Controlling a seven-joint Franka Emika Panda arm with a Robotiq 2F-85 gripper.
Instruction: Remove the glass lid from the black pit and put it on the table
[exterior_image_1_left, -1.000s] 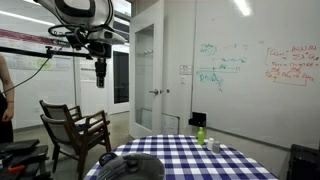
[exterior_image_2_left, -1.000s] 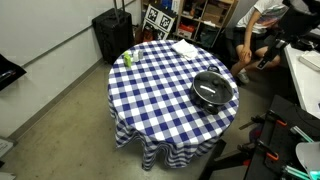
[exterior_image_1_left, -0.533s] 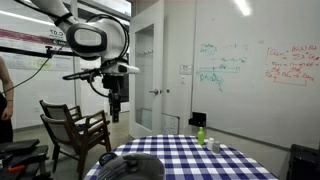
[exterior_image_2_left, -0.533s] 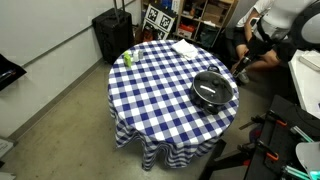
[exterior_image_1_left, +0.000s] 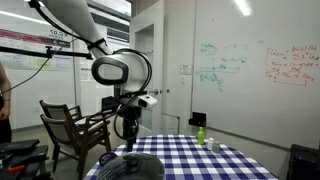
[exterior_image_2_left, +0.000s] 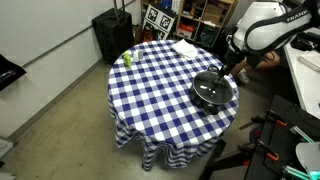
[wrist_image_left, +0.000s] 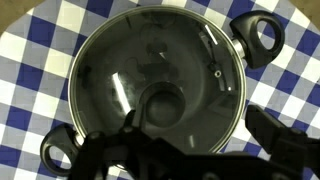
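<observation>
The robot's gripper will next go down onto the dark knob at the lid's middle (wrist_image_left: 162, 103) and bring its two fingers around it, because they still hang open above the glass.
The black pot (exterior_image_2_left: 212, 90) stands near the edge of the checked table (exterior_image_2_left: 160, 85) with the glass lid (wrist_image_left: 158, 75) on it. In the wrist view the lid fills the frame, its round knob (wrist_image_left: 160, 105) near the middle and the pot's two loop handles (wrist_image_left: 255, 38) at the sides. My gripper (wrist_image_left: 200, 135) is open and empty, straight above the lid, its dark fingers on either side of the knob area. In the exterior views the gripper (exterior_image_2_left: 222, 78) hangs just above the pot (exterior_image_1_left: 130, 165).
A small green bottle (exterior_image_2_left: 127, 58) and a white cloth (exterior_image_2_left: 185, 47) lie at the table's far side. A dark wooden armchair (exterior_image_1_left: 72, 128) stands beside the table. A person (exterior_image_2_left: 262, 35) crouches near the shelves. A black case (exterior_image_2_left: 110, 35) stands behind the table.
My arm has swung down from high up toward the table; the gripper now hangs just above the pot and lid. Pot, lid and bottle have not moved.
</observation>
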